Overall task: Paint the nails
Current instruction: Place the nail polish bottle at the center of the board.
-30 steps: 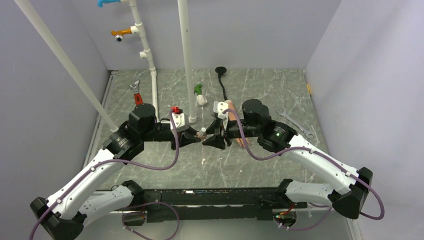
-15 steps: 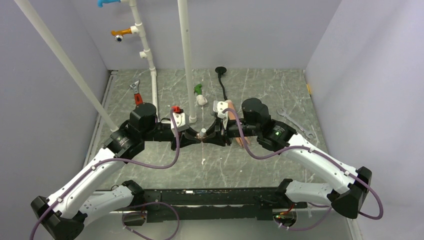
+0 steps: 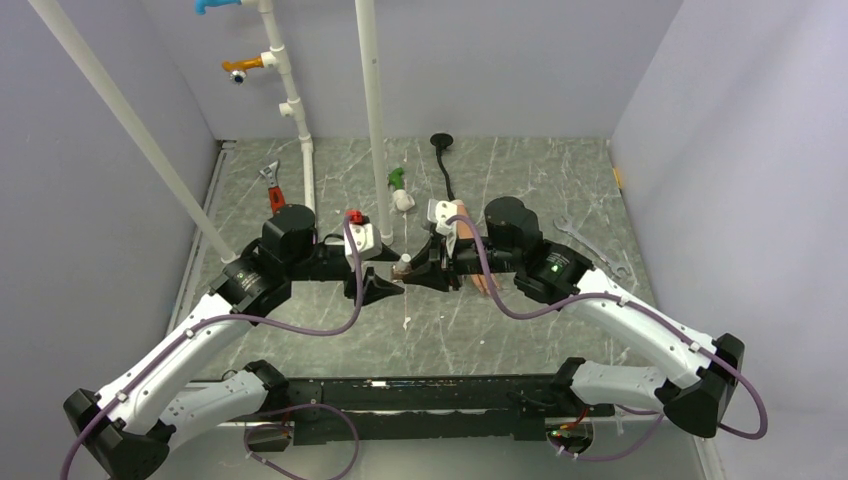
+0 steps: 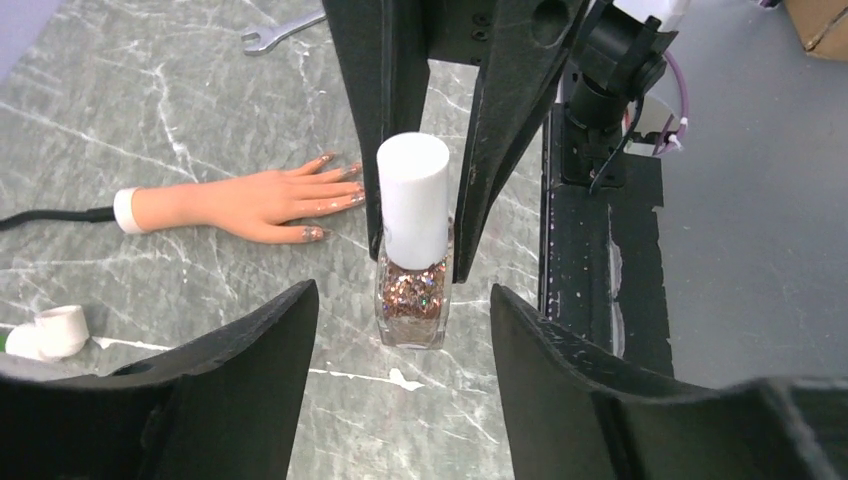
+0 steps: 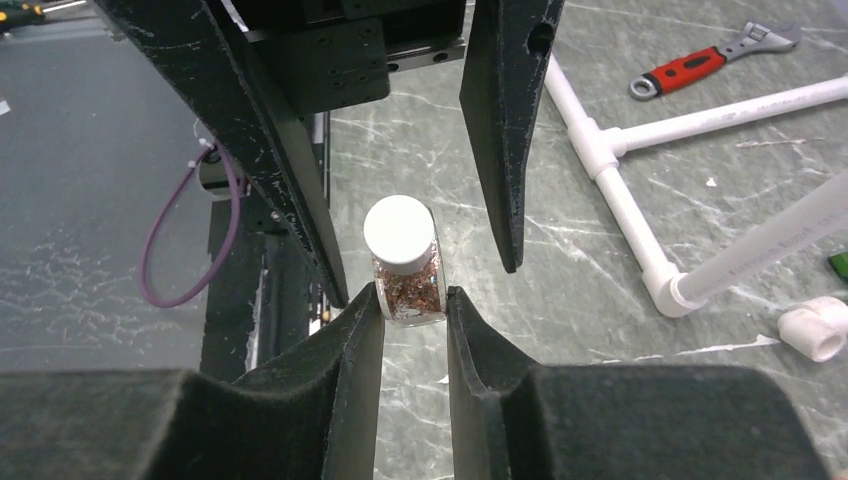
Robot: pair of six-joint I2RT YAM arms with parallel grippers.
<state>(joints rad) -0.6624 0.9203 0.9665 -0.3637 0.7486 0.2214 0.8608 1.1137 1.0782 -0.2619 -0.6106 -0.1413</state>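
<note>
I need to lower the bottle (image 3: 403,265) upright onto the bare tabletop with my right gripper and release it there, because that clear spot is below the gripper.
A small clear polish bottle (image 4: 412,295) of coppery glitter with a white cap (image 4: 412,195) stands upright between the two arms. My right gripper (image 5: 412,298) is shut on its glass body (image 5: 406,283), with a fingertip on each side. My left gripper (image 4: 400,295) is open; its fingers (image 4: 250,350) flank the bottle without touching it. The peach mannequin hand (image 4: 240,205) lies flat behind it, and its nails (image 4: 330,195) glint with polish. In the top view the bottle (image 3: 403,265) sits mid-table and the right arm covers most of the hand (image 3: 483,281).
A white pipe frame (image 3: 372,120) rises at the back left, and its base (image 5: 610,180) lies on the table. A red-handled wrench (image 3: 272,190), a steel spanner (image 3: 590,245), a green-and-white piece (image 3: 399,188) and the hand's black stem (image 3: 441,145) lie around.
My left gripper has opened, let go of the bottle and stayed around it. The right gripper has closed on the bottle's body and now holds it.
</note>
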